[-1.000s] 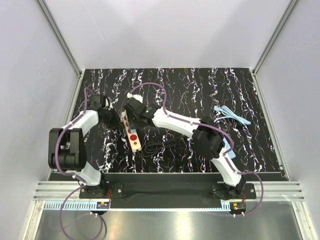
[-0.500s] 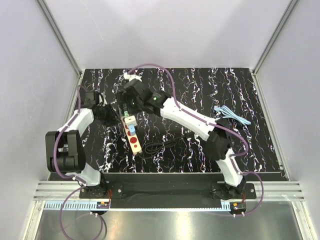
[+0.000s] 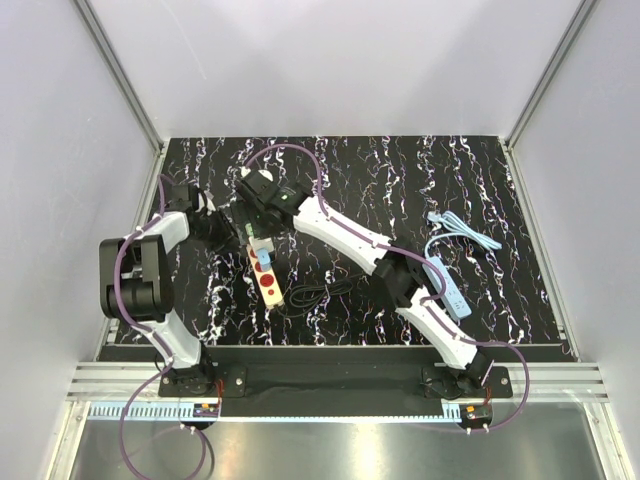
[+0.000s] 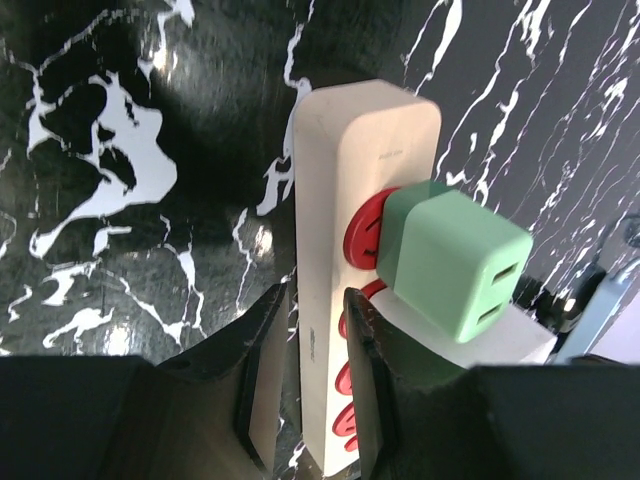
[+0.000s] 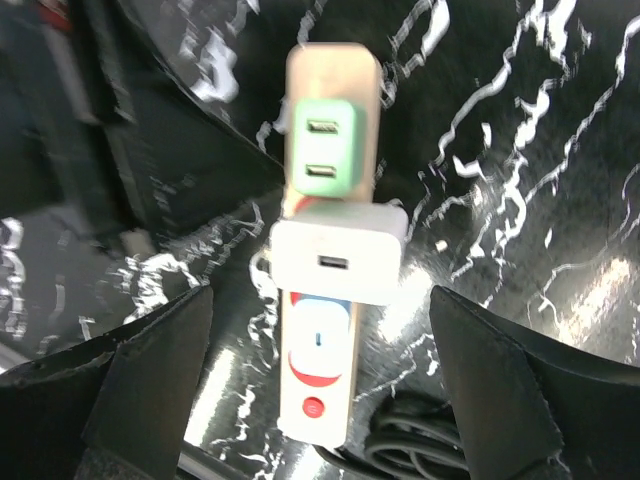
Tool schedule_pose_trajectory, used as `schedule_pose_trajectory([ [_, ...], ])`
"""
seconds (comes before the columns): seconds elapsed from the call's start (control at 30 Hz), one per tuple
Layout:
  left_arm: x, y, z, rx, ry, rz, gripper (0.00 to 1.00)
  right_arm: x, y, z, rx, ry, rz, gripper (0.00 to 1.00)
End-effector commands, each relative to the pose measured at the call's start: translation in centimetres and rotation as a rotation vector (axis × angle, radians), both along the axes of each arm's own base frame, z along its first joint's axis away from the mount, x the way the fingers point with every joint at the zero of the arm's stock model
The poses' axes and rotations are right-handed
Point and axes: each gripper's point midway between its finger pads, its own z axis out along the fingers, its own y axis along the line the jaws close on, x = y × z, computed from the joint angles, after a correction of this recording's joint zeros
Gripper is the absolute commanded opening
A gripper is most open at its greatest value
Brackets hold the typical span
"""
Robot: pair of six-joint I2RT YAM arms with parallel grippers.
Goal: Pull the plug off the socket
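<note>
The right gripper lowers around the white cube plug [image 3: 258, 243] next, then closes on its sides.
The socket [image 3: 270, 285] is a narrow beige strip with red spots, lying left of the table's centre. The white cube plug [image 3: 258, 243] sits plugged into it, next to a green adapter [image 3: 247, 232]. My right gripper [image 3: 255, 220] hovers just above that end, open wide. In the right wrist view the plug [image 5: 338, 260] and socket [image 5: 320, 400] lie between the spread fingertips [image 5: 150, 370], untouched. My left gripper [image 3: 228, 238] comes in from the left. In its wrist view the narrow jaws straddle the socket's [image 4: 335, 190] edge, with a thin gap on one side; the plug [image 4: 500, 340] shows under the green adapter [image 4: 455, 265].
The socket's black cord [image 3: 310, 295] is coiled just right of it. A light blue power strip [image 3: 447, 285] lies partly under the right arm, its blue cord [image 3: 460, 230] bunched at the right. Walls enclose the table on three sides.
My right gripper opened wide, rose a little and stayed over the plug. My left gripper's jaws widened a little. The plug stayed in the socket.
</note>
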Motion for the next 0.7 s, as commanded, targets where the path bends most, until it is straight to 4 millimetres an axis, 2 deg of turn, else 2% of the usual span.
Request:
schedule_pose_trajectory([
  [0.0, 2.3, -0.4, 1.6, -0.042, -0.083, -0.007, 0.33, -0.1, 0.0, 0.8, 0.008, -0.004, -0.006, 0.96],
  [0.37, 2.8, -0.5, 1.6, -0.055, -0.091, -0.001, 0.33, 0.3, 1.3, -1.0, 0.015, -0.002, -0.001, 0.86],
  [0.47, 2.8, -0.5, 1.4, -0.051, -0.088, -0.001, 0.33, 0.5, 1.7, -1.4, 0.021, -0.005, 0.006, 0.76],
  [0.67, 2.8, -0.4, 0.7, -0.048, -0.076, -0.003, 0.33, 1.0, 1.7, -2.1, 0.003, -0.028, -0.006, 0.78],
])
